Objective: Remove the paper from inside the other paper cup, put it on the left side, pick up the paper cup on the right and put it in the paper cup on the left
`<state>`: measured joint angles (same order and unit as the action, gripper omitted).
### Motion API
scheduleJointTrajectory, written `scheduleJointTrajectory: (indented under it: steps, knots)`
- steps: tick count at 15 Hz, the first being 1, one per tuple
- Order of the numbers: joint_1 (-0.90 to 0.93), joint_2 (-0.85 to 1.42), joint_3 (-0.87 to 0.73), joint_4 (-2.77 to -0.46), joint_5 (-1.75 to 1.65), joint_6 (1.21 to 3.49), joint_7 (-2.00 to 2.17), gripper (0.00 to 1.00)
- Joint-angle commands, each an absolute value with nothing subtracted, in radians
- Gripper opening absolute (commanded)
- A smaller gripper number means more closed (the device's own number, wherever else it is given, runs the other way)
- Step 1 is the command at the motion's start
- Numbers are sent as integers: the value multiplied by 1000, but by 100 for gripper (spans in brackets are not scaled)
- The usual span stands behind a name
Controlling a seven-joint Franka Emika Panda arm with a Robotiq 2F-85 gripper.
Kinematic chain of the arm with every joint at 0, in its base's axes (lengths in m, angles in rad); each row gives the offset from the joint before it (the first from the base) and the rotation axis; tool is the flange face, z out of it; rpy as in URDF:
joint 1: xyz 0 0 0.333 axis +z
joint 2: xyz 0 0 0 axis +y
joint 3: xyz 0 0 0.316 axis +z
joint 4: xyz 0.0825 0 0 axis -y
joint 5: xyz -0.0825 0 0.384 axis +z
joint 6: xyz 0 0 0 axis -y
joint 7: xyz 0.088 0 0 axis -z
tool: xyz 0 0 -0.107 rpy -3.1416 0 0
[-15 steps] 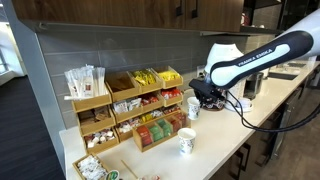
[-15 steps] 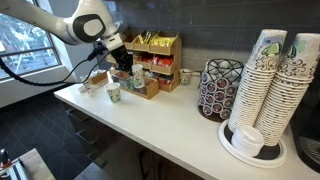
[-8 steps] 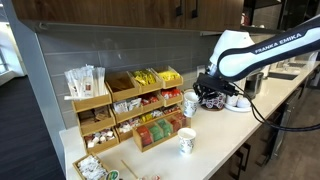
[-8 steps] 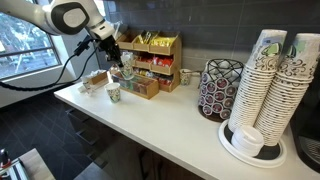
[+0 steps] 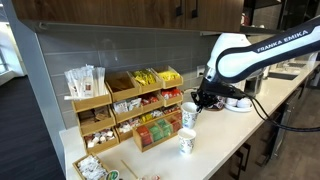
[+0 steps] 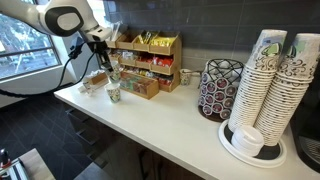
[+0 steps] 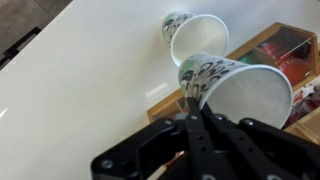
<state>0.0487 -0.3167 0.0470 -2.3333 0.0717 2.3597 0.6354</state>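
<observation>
The gripper moves down over the standing cup's opening (image 5: pixel 187 132) (image 7: pixel 201 38) below it next and releases the held cup's rim there, since the standing cup looks empty inside.
My gripper (image 7: pixel 192 102) is shut on the rim of a white patterned paper cup (image 7: pixel 238 86) and holds it in the air. In an exterior view the held cup (image 5: pixel 189 115) hangs above a second paper cup (image 5: pixel 186 143) that stands on the white counter. In the wrist view the second cup (image 7: pixel 196 37) sits just beyond the held one and looks empty inside. In an exterior view the held cup (image 6: pixel 113 73) is just over the standing cup (image 6: pixel 114 93). In the second exterior view I see loose, crumpled white paper by the small box near the left end of the counter.
Wooden organisers with tea bags and packets (image 5: pixel 140 103) stand along the wall behind the cups, also in an exterior view (image 6: pixel 150 62). A pod carousel (image 6: pixel 219 88) and tall cup stacks (image 6: pixel 271 82) stand farther along the counter (image 6: pixel 170 125).
My gripper has carried the cup along the counter and raised it slightly from near the organisers to above the standing cup.
</observation>
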Motion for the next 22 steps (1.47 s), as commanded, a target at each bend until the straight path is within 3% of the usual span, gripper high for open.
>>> scheduleJointTrajectory:
  steps: [1, 14, 15, 17, 22]
  knots:
    - [34, -329, 61, -2348, 92, 2312, 546, 1]
    - [45, -266, 82, -2333, 139, 2322, 444, 2]
    - [43, -262, 85, -2332, 136, 2324, 452, 29]
    - [43, -257, 84, -2332, 142, 2333, 455, 36]
    - [35, -304, 75, -2342, 152, 2340, 450, 74]
